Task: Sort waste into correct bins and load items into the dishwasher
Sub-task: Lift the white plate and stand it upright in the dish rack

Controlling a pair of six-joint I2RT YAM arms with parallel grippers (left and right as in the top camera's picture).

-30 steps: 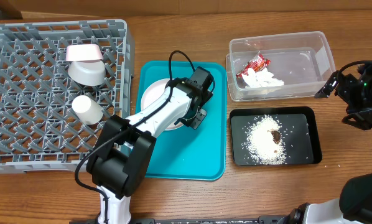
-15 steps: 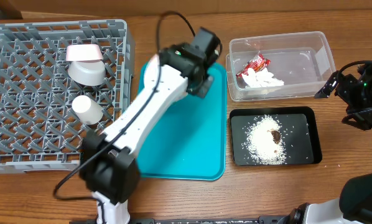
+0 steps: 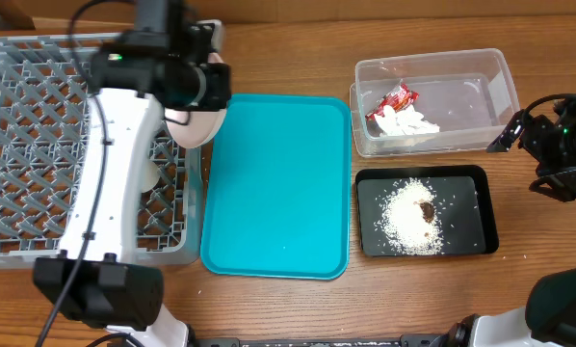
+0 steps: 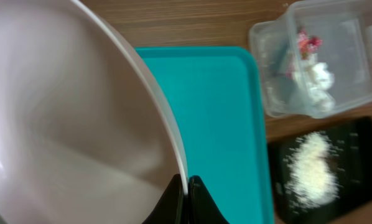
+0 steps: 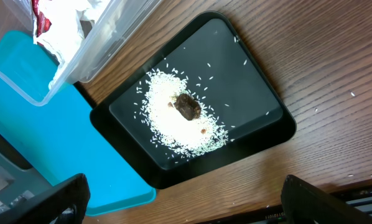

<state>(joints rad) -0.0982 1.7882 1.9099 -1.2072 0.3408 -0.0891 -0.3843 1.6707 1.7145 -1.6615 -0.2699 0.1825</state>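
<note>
The plate is hanging above the rack (image 3: 38,145) slots (image 3: 179,173) next to the teal tray, so my left gripper should next move down and to the left in the overhead view to those slots.
My left gripper (image 3: 209,101) is shut on the rim of the large white plate (image 3: 196,127) and holds it tilted above the right edge of the grey dish rack (image 3: 38,145). In the left wrist view the plate (image 4: 68,124) fills the left side, its rim pinched between my fingertips (image 4: 187,186). The clear tub (image 3: 432,101) holds the red-and-white wrapper (image 3: 392,98) and white paper (image 3: 411,122). The black tray (image 3: 466,241) holds rice (image 3: 404,220) and a brown lump (image 3: 428,207). My right gripper (image 5: 186,205) is open and empty beside the black tray (image 5: 260,81).
The teal serving tray (image 3: 278,183) lies bare between rack and bins. My left arm crosses the rack and hides most of what stands in it. The chopsticks and the small dish are out of view. The right arm (image 3: 553,145) sits at the table's right edge.
My left gripper lifted the white plate off the teal tray and carried it left and back to the rack's right edge. The right arm has not moved.
</note>
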